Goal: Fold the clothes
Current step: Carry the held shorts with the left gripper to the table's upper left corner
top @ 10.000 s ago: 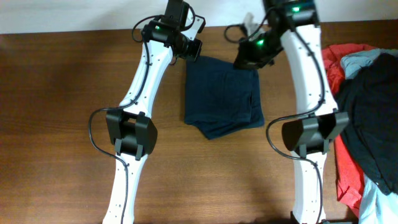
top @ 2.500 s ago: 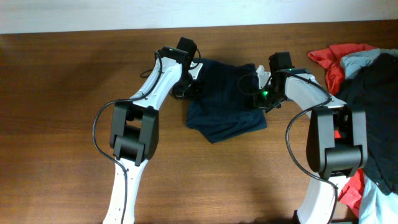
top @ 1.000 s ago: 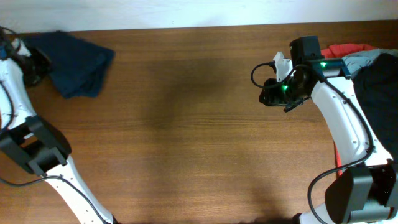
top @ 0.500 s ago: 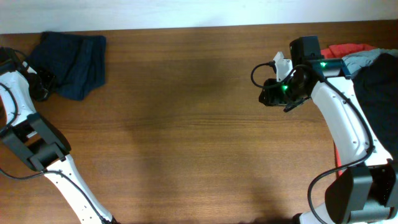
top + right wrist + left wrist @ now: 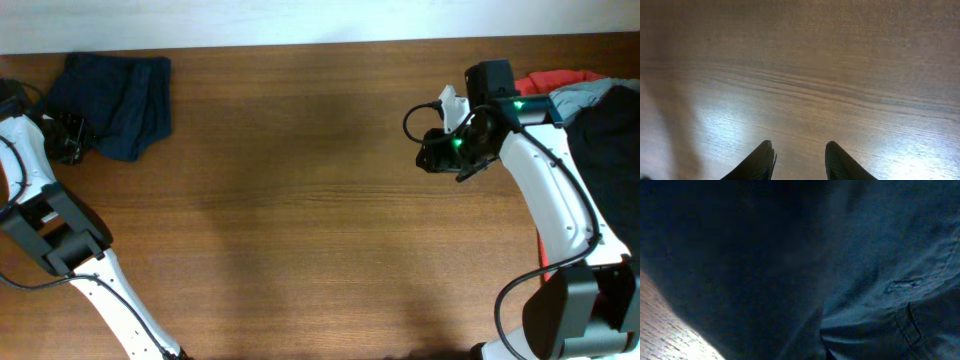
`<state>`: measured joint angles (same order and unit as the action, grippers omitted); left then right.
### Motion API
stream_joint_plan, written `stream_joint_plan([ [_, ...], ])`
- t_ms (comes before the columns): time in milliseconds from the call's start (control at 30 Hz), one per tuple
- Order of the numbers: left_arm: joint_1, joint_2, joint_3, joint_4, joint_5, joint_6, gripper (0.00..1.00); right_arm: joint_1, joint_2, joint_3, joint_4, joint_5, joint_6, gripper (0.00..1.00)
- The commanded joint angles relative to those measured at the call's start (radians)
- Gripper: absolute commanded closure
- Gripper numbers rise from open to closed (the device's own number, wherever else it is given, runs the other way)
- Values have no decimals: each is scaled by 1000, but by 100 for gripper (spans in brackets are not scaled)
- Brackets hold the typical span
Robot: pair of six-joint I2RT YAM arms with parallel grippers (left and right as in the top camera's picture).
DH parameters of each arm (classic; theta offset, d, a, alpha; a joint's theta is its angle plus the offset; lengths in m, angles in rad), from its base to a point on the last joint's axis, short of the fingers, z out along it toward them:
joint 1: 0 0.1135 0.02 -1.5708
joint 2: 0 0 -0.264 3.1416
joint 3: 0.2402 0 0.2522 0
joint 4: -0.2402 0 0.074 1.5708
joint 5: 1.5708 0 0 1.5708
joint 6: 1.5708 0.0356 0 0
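The shorts are already near the upper left corner of the table in the overhead view, so I only need to shift them a little up and to the right with my left gripper, and let them go there.
The clothes [image 5: 115,90], dark navy shorts in a folded, wrinkled bundle, lie at the table's far left back corner. My left gripper [image 5: 68,142] sits at their lower left edge. Navy fabric [image 5: 880,255] with a seam fills the left wrist view and hides the fingers; the gripper is shut, apparently still pinching the cloth's edge. My right gripper [image 5: 432,155] hovers over bare wood at the right. Its two dark fingertips [image 5: 799,150] stand apart with nothing between them.
A pile of other garments lies at the right edge: a red one [image 5: 550,80], a pale grey-blue one [image 5: 590,92] and a large black one [image 5: 610,150]. The wooden table [image 5: 300,200] spans the view, and a strip of it [image 5: 660,325] shows in the left wrist view.
The shorts have shifted far left into the left corner as my left gripper carried them there. The right arm has moved sideways and down.
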<state>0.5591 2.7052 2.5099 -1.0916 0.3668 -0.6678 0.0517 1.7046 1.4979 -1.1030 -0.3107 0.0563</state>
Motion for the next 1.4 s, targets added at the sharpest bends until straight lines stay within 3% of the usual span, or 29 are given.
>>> stream_joint_plan([
  [0,20,40,-6,4,7,-81,100,-7,2,-24,0,10,4,61],
  [500,105,40,-6,18,15,-87,99,-7,3,-27,25,14,4,60],
  [633,106,40,-6,18,77,-103,100,-7,3,-27,29,14,4,60],
  [967,26,40,-6,29,116,-53,100,-7,3,-27,38,13,4,60],
  [1233,-34,40,-6,48,128,-116,100,-7,3,-27,32,13,4,60],
  [1367,-52,40,-6,46,126,-50,100,-7,3,-27,34,13,4,60],
])
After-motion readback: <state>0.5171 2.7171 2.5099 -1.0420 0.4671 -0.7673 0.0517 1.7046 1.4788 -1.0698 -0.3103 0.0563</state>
